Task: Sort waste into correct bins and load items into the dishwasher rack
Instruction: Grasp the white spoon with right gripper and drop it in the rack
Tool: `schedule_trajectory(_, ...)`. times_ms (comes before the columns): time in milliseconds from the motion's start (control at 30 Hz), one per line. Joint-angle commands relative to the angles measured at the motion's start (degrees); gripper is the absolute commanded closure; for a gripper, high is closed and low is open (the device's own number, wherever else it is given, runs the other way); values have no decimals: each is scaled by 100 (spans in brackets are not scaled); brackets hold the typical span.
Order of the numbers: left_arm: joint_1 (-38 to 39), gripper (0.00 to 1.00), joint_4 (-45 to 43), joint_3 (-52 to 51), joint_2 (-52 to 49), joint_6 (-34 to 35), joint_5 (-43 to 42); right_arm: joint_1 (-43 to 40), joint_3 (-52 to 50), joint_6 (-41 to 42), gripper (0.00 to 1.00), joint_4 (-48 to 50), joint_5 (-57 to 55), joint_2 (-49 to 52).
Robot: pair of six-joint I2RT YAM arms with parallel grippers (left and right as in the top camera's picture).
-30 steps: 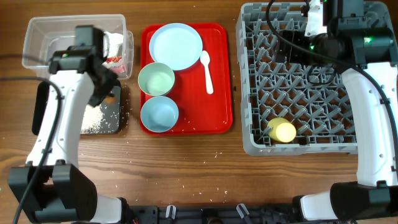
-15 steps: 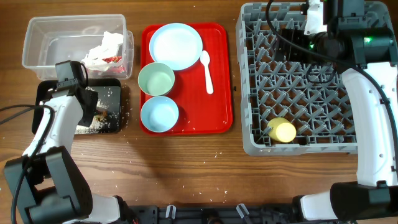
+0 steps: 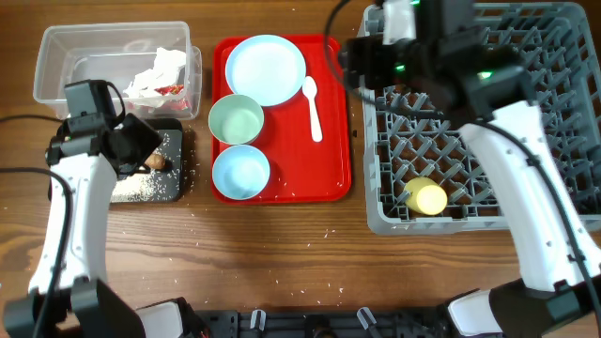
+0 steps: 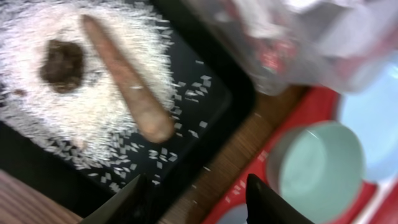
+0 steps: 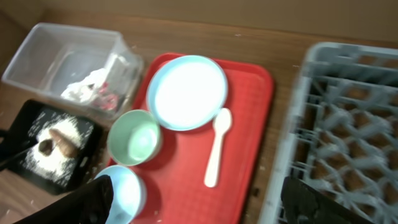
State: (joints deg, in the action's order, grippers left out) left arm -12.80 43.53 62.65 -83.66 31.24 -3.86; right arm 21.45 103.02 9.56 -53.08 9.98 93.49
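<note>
I need to move my right gripper away from the rack next and down onto the white spoon's handle, as it's clear of the blue plate [image 3: 266, 69] and bowls.
My left gripper [image 3: 141, 147] is open and empty, low over the black tray [image 3: 180, 183], which holds rice [image 4: 93, 118], a brown stick [image 4: 127, 93] and a brown lump [image 4: 62, 62]. The clear tub [image 3: 56, 56] holds the white napkin [image 3: 160, 70] and the red-and-white wrapper [image 3: 171, 91]. My right gripper [image 3: 357, 58] is open and empty above the gap between the red tray [image 3: 329, 160] and the grey rack [image 3: 376, 211]. On the red tray are the blue plate [image 3: 266, 69], green bowl [image 3: 236, 120], blue bowl [image 3: 240, 172] and white spoon [image 3: 313, 108]. The yellow cup [image 3: 427, 198] lies in the rack.
Loose rice grains lie scattered on the wooden table [image 3: 282, 263] in front of the red tray. The right arm stretches across the rack's far left part. The clear tub stands directly behind the black tray.
My left arm has dipped down to the black tray and risen again, staying over it. My right arm has swung left from the rack's far side to its left edge, by the red tray.
</note>
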Motion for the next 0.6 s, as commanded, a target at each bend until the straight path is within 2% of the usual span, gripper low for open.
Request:
schedule_trajectory(0,538,51,7,197,529,-411,-313,330,92,122,13,74,-221,479)
schedule_trajectory(100,938,52,225,520,599,-514,-317,448,210,151,15,-52,-216,916)
schedule_trajectory(167,1246,50,527,876,597,-929,-269,483,210,103,16,-48,-203,1222)
schedule_trajectory(367,1366,45,603,975,564,-984,-146,501,208,-55,16,251,-203,1897)
schedule_trajectory(500,1366,29,557,975,553,-984,-144,501,199,-42,20,546,-203,2159)
schedule_trajectory(567,1364,27,544,975,553,-981,-144,505,188,-35,22,713,-199,2337)
